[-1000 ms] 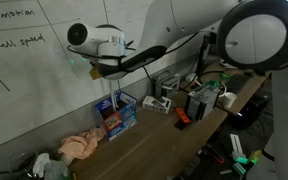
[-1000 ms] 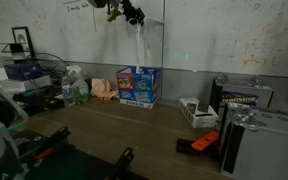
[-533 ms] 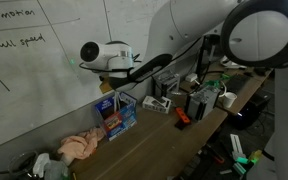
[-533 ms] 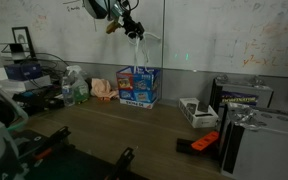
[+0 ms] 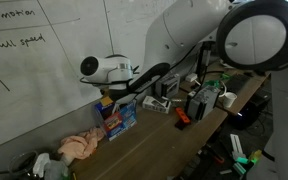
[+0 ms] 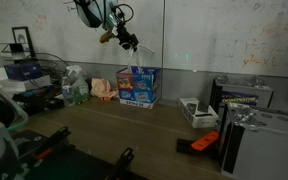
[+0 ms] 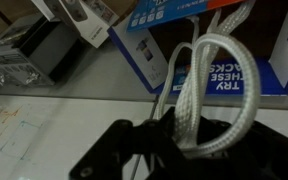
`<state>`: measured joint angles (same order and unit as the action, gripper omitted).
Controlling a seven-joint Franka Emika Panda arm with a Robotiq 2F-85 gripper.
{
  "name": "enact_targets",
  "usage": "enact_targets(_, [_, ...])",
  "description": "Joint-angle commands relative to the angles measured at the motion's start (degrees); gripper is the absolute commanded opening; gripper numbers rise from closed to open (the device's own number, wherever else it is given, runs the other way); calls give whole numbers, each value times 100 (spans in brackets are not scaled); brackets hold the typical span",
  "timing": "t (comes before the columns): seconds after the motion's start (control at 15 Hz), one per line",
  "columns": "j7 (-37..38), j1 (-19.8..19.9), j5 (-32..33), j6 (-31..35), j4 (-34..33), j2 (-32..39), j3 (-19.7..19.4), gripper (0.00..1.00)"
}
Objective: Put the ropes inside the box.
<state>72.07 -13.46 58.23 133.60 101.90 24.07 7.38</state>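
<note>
The gripper lowers to the blue box's open top [image 6: 138,70] [image 7: 259,40] next and releases the white braided rope there, since its held loop is still above the box.
My gripper [image 5: 111,93] is shut on a white braided rope [image 7: 196,88] and holds it just above the open blue box [image 5: 118,116] that stands against the whiteboard wall. In an exterior view the gripper [image 6: 127,41] hangs over the box [image 6: 137,87], and the rope [image 6: 140,60] dangles from it down towards the box's opening. In the wrist view the rope loops out of the black jaws [image 7: 174,138], with the box's blue printed walls [image 7: 166,14] behind it. Whether more rope lies in the box is hidden.
A pink cloth [image 5: 79,146] lies next to the box and shows beside it in an exterior view [image 6: 104,89]. A white product box [image 6: 196,111], an orange tool [image 6: 205,142] and grey cases [image 6: 246,130] stand further along the wooden table. The whiteboard wall [image 5: 44,70] is close behind.
My gripper has come down from high on the wall towards the box, carrying the rope; the rope's lower end now hangs at the box's opening.
</note>
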Motion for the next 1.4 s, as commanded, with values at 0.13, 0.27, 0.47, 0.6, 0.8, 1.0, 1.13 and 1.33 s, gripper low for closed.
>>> enact_targets(0.13, [-204, -87, -318, 121, -110, 258, -70, 5])
enact_targets(0.27, [-232, -87, -345, 125, -213, 404, -92, 5])
enact_targets(0.47, [-304, -63, -445, 165, -375, 621, -115, 5])
enact_targets(0.6, [-382, -69, -570, 177, -514, 772, -149, 5])
enact_targets(0.8, [-506, -90, -744, 192, -723, 986, -202, 5])
enact_targets(1.0, [-705, -110, -968, 166, -940, 1199, -248, 5])
enact_targets(1.13, [-1075, -70, -1319, 96, -1037, 1300, -198, 5])
enact_targets(1.33, [-1469, -115, -1769, 86, -1195, 1448, -248, 5])
